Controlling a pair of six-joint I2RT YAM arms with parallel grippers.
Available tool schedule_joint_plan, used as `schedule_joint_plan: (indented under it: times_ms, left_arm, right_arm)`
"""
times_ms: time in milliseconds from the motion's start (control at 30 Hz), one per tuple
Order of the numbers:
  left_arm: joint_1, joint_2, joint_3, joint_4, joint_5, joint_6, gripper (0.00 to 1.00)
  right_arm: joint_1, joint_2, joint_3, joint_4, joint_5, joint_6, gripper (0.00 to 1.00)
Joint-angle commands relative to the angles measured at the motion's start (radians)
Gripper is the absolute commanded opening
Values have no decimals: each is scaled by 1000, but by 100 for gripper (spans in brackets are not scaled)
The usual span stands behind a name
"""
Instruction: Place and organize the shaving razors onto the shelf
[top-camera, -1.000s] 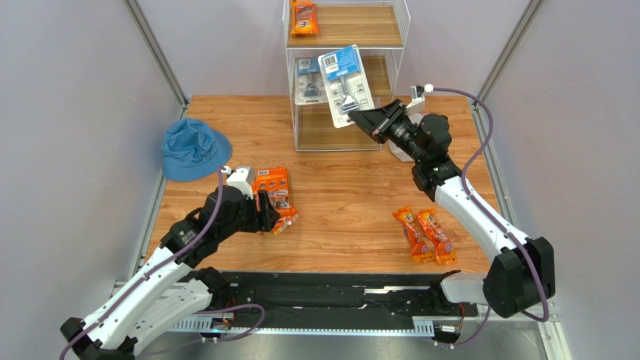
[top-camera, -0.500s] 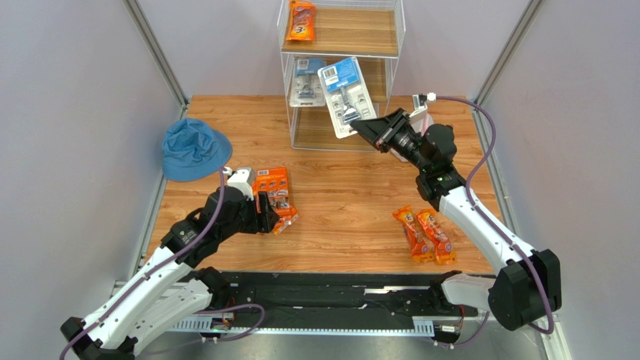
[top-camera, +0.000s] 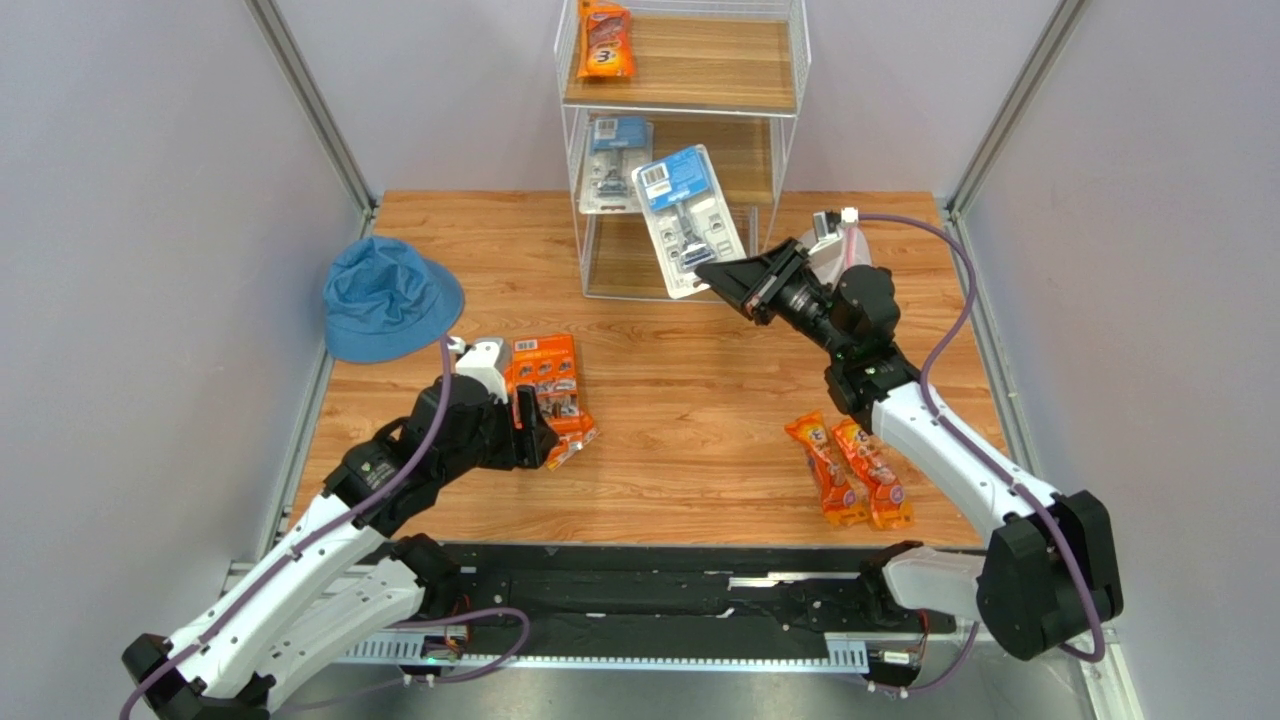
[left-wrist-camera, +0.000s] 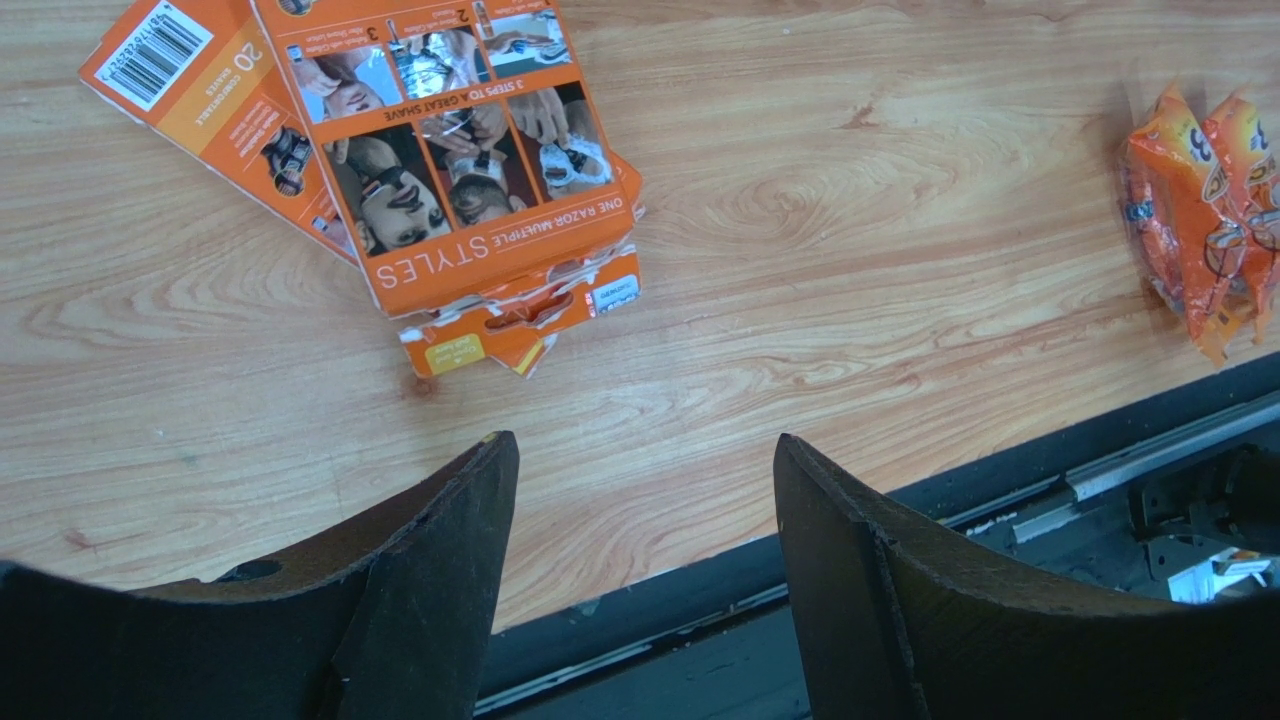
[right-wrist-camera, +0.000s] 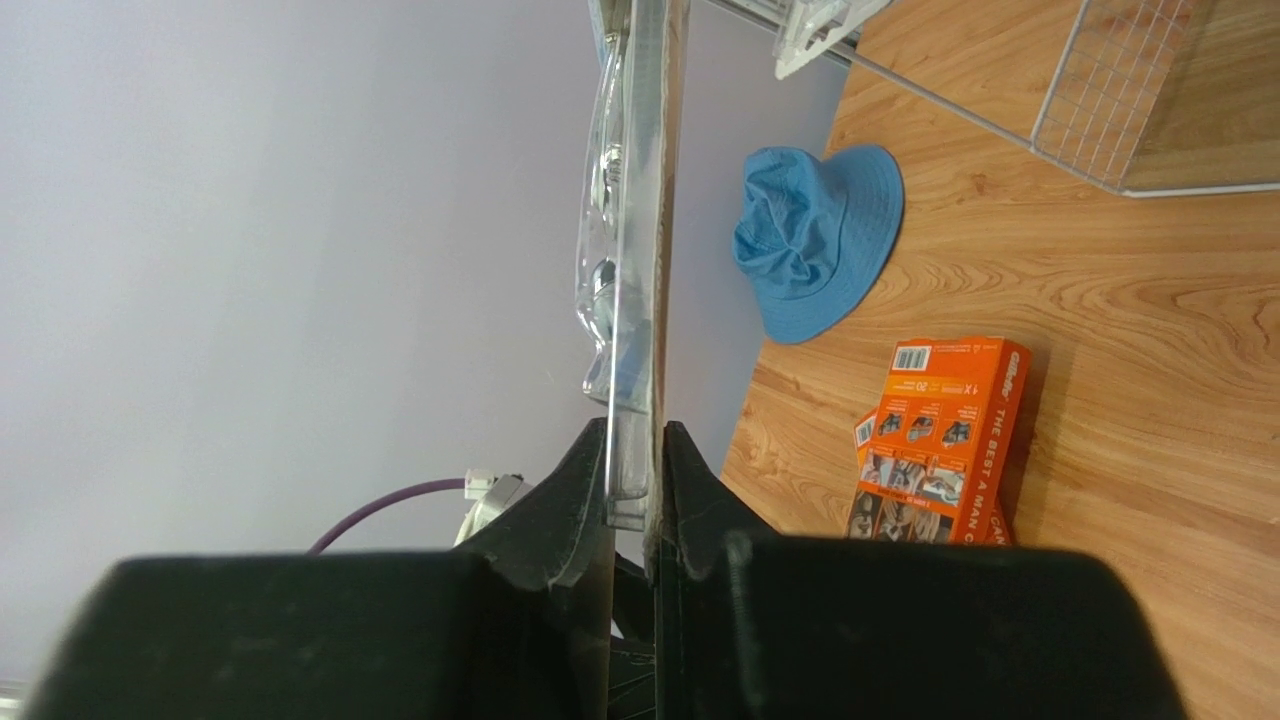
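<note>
My right gripper will next slide the card outward onto the bare wood of the shelf's middle board, beside the other card, and let go.
My right gripper is shut on a white/blue blister razor card and holds it in the air in front of the white wire shelf, at middle-board height. The card shows edge-on in the right wrist view, clamped between the fingers. Another blister card lies on the middle board and an orange bag on the top board. My left gripper is open and empty, just left of the flat orange multi-packs, which show in the left wrist view. Two narrow orange bags lie at the right.
A blue bucket hat lies at the table's left, also in the right wrist view. The orange bags show at the right edge of the left wrist view. The black rail runs along the near table edge.
My right gripper has lowered and moved to the front with the blister card, bringing it slightly down in front of the shelf. The left arm has not moved.
</note>
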Motion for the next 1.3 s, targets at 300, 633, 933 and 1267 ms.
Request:
schedule_joint_plan:
  times_ms: [300, 633, 933, 1267]
  left_arm:
    - [0, -14, -5, 3, -8, 8, 72]
    - [0, -17, -6, 5, -3, 9, 72]
    - [0, -22, -9, 8, 6, 9, 72]
    - [-1, -27, -11, 12, 10, 9, 72]
  right_arm:
    - [2, 180, 102, 180, 99, 40, 0]
    - [-10, 303, 209, 217, 147, 75, 0]
    - [-15, 390, 296, 191, 220, 96, 0]
    - [-16, 495, 405, 130, 250, 135, 4]
